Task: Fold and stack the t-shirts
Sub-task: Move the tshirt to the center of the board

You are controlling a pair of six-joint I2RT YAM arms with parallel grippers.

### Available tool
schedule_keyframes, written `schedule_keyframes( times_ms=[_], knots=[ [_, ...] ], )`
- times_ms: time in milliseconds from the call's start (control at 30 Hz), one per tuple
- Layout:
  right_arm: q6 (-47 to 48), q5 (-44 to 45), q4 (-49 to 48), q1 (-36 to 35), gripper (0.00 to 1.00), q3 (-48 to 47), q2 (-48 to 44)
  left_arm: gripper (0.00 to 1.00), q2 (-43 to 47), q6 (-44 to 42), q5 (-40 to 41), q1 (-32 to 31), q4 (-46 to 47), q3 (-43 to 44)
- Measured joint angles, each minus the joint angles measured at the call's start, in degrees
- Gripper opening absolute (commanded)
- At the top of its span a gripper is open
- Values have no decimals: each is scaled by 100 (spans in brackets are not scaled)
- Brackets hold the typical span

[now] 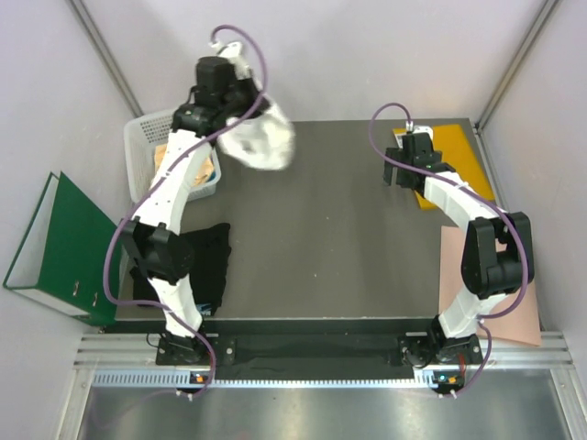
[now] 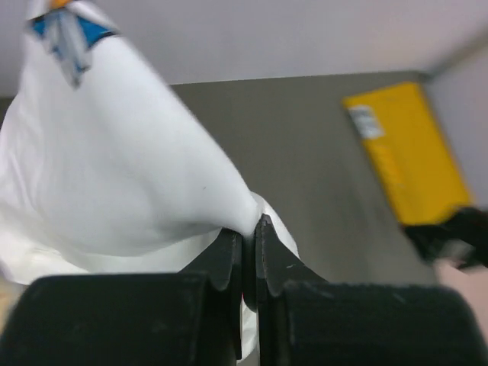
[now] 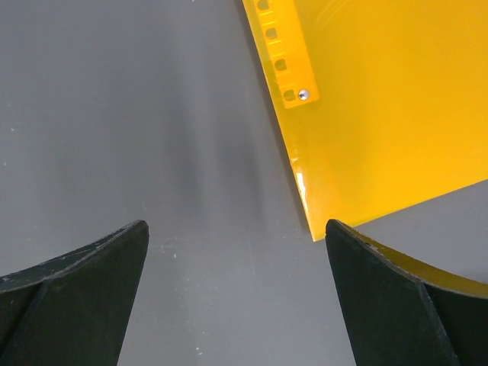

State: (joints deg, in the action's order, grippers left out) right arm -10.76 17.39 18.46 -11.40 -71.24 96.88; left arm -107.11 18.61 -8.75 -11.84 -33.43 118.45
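Observation:
My left gripper will swing toward the envelope's side next, then go down and back to lay the white t-shirt on the empty table beside the basket.
My left gripper is raised at the far left of the table and shut on the white t-shirt, which hangs bunched in the air below it. In the left wrist view the jaws pinch a fold of the white cloth, with a blue print showing at the top. The black t-shirt lies flat at the near left, partly hidden by the left arm. My right gripper is open and empty above bare table at the far right; in the right wrist view it sits beside the envelope's corner.
A white basket stands at the far left edge. An orange-yellow envelope lies at the far right, also in the right wrist view. A pink paper sheet lies at the near right. A green binder stands upright at the table's left edge.

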Motion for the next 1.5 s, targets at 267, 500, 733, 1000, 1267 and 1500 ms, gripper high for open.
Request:
schedule_keyframes(
  times_ms=[267,500,733,1000,1267,1500],
  knots=[
    [-365,-282,-2,623,100,0,0,0,26,909,-1860,-986,833,492],
    [-396,-310,-17,1296,100,35,-35,56,435,1172,-2083,-800,1010,-1851],
    [-374,-330,-22,1443,100,216,-232,99,-531,553,-1399,-614,-863,-2774],
    [-396,-503,-55,1440,100,378,-275,0,-538,372,-710,-282,-1128,-2581],
    [-382,-527,-68,1440,100,560,-387,0,-1241,361,-343,321,-1115,-1408],
    [-382,-529,-70,1440,100,612,-422,0,-1565,116,-551,496,-1165,-1408]
  ],
)
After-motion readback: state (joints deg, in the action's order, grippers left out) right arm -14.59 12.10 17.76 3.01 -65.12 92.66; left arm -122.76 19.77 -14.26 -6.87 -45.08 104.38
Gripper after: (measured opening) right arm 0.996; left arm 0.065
